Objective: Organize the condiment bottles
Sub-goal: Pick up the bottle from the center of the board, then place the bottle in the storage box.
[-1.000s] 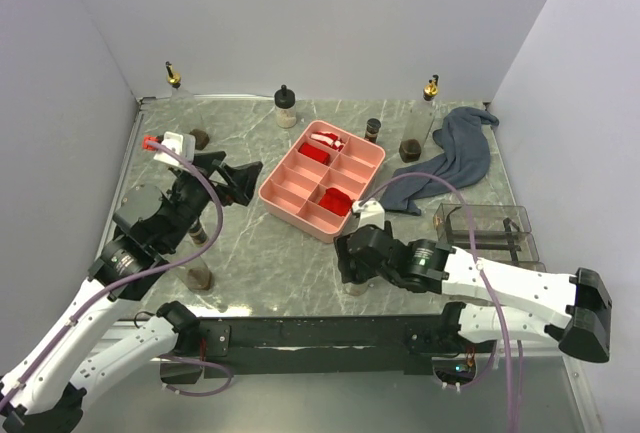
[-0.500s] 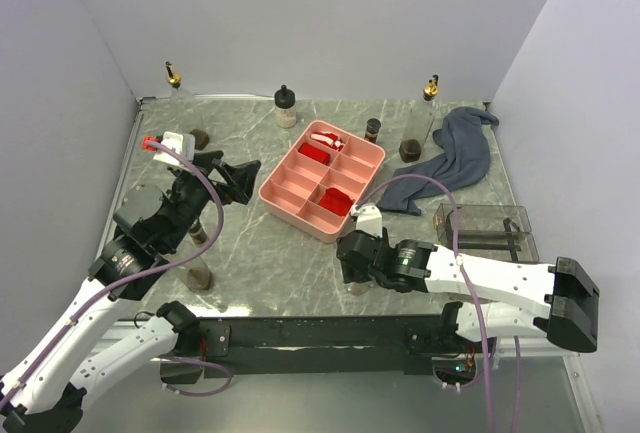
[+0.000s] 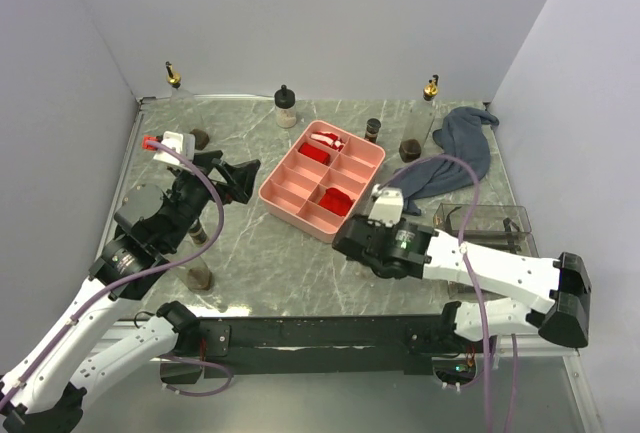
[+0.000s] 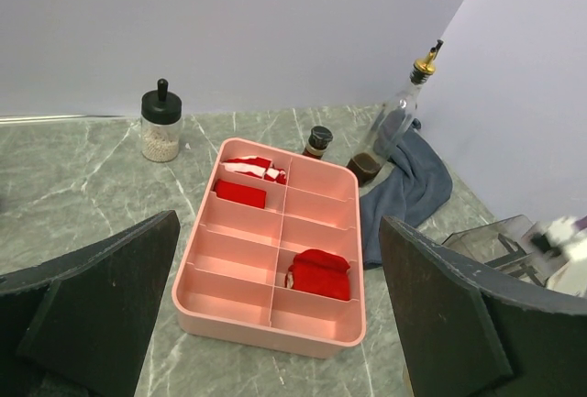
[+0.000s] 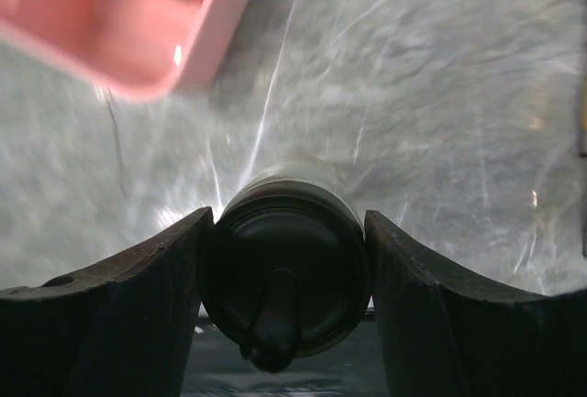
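My right gripper will swing to the right in the top view next, over the side end of the clear plastic box, and release the bottle, as the box looks empty.
My right gripper (image 5: 284,298) is shut on a black-capped bottle (image 5: 286,248), its fingers (image 5: 138,319) pressing both sides of the cap above the marble. From above, that gripper (image 3: 350,244) hovers just off the pink tray's near corner and hides the bottle. My left gripper (image 3: 236,179) is open and holds nothing, left of the tray. Along the back stand a gold-spouted bottle (image 3: 174,79), a cream jar with a black cap (image 3: 286,104), a small dark jar (image 3: 372,131) and a tall clear gold-spouted bottle (image 3: 426,105) with a brown base. Two more bottles (image 3: 203,237) stand by the left arm.
The pink divided tray (image 3: 298,189) holds red packets in three cells. A blue-grey cloth (image 3: 450,158) lies at the back right. A clear plastic box (image 3: 490,227) sits at the right, next to the right arm. Walls close in the back and sides.
The right gripper closed on the black-capped bottle, then rose and shifted right and away, toward the tray's near corner. The left arm has stayed still.
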Motion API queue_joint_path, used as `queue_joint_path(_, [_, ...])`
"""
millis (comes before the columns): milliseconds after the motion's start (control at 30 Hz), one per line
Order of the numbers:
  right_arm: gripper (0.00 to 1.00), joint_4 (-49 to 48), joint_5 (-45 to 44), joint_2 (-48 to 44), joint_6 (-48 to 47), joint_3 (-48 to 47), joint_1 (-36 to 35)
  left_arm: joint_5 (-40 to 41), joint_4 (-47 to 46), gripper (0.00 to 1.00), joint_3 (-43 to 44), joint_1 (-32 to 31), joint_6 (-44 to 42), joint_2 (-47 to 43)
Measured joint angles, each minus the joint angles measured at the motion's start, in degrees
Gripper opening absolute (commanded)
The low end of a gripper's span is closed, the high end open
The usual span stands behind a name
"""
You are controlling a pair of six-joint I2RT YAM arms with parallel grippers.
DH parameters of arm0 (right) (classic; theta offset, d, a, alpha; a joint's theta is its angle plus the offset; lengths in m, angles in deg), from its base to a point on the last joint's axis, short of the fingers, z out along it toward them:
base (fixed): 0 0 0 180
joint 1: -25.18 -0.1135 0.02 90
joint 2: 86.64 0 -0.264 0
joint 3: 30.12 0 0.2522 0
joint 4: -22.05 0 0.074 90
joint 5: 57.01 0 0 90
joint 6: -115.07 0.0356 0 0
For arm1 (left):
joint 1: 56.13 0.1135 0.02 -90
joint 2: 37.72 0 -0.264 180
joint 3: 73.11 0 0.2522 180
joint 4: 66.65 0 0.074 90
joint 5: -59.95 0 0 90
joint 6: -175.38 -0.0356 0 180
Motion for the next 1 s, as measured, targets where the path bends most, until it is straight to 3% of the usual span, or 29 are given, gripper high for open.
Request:
queue_joint_path(167, [0.00,10.3,-6.0,3.4,9.5,-9.9,4.3,0.0,0.0,0.97,0.0,0.0,0.0,0.2])
queue_joint_path(333, [0.00,13.5,-9.2,3.0,12.9,-14.4,17.5,0.0,0.0,0.97,0.0,0.0,0.0,0.2])
queue_joint_path(767, [0.00,14.0,-10.8,-2.9,15.1,-14.9,56.9,0.0,0.0,0.97,0.0,0.0,0.0,1.2])
queue_joint_path(1000, [0.00,14.0,-11.5,-5.4,16.3,-10.6,68.1,0.2,0.0,0.97,0.0,0.0,0.0,1.2])
